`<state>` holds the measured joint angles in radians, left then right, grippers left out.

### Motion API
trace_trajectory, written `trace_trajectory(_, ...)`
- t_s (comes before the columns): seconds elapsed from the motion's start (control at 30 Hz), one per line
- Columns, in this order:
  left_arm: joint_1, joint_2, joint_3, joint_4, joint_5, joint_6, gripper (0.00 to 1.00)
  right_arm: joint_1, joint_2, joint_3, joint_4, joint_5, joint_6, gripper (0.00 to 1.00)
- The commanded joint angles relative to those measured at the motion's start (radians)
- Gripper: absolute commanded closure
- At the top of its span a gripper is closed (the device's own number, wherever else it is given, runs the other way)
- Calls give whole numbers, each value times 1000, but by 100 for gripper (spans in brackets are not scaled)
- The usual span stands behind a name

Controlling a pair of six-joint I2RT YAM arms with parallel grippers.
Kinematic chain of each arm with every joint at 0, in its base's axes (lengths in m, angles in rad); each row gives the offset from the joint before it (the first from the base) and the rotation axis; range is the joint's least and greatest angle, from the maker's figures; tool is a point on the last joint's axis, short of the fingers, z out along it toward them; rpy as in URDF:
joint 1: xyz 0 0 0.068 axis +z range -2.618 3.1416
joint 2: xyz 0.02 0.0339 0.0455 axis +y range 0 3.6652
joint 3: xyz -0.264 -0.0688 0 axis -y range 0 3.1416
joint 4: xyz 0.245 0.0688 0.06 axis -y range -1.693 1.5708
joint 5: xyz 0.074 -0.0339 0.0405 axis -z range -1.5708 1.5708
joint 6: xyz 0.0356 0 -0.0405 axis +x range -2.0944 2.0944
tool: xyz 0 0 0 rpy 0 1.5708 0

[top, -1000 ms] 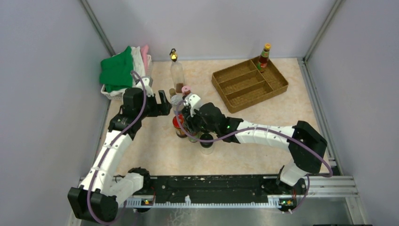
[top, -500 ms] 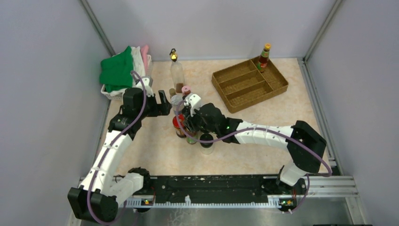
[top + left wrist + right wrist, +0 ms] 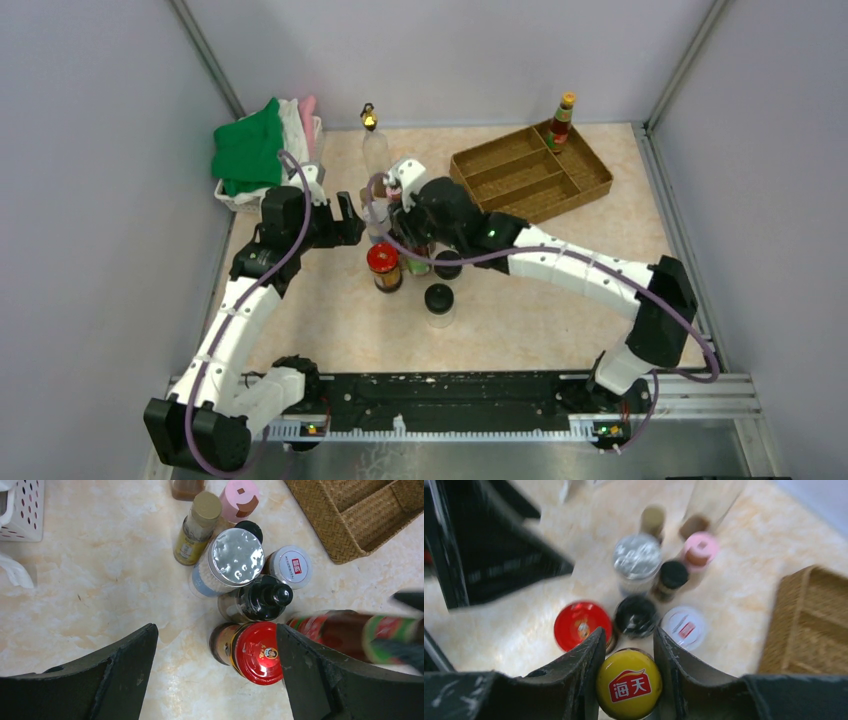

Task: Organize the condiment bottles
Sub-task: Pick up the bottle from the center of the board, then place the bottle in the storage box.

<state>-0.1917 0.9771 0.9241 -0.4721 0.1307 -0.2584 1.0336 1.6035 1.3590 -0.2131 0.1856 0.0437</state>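
My right gripper moves outward next, to the end section of the tray, which is to its right in the top view, and will release beside the matching bottle.
The condiment bottles stand clustered mid-table: a red-capped jar (image 3: 384,262) (image 3: 257,652), a black-topped bottle (image 3: 265,597), silver-capped (image 3: 235,556), white-capped (image 3: 292,566) and pink-capped (image 3: 239,500) ones, and a tall clear gold-topped bottle (image 3: 372,140) behind. A black-capped jar (image 3: 438,299) stands apart, nearer the arms. My right gripper (image 3: 410,212) (image 3: 629,645) is shut on a yellow-capped bottle (image 3: 629,690) with a red label (image 3: 345,635), held above the cluster. My left gripper (image 3: 348,222) (image 3: 215,670) hangs wide open just left of the group, the red-capped jar close to its right finger.
A brown compartmented tray (image 3: 530,180) sits at the back right with one red-and-yellow bottle (image 3: 562,120) in its far corner. A white basket with a green cloth (image 3: 250,150) stands at the back left. Grey walls close in three sides.
My right gripper closed on the yellow-capped bottle and has risen and moved toward the back with it, uncovering the red-capped jar. The left arm has stayed where it was.
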Motion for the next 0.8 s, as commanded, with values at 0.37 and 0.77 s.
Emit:
trace_trajectory(0.37, 1, -7, 30, 23, 8, 31, 7, -270, -84, 373, -14, 219, -159, 100)
trace_trajectory(0.77, 1, 33, 57, 23, 35, 49, 7, -756, 80, 361, 78, 248, 33, 100)
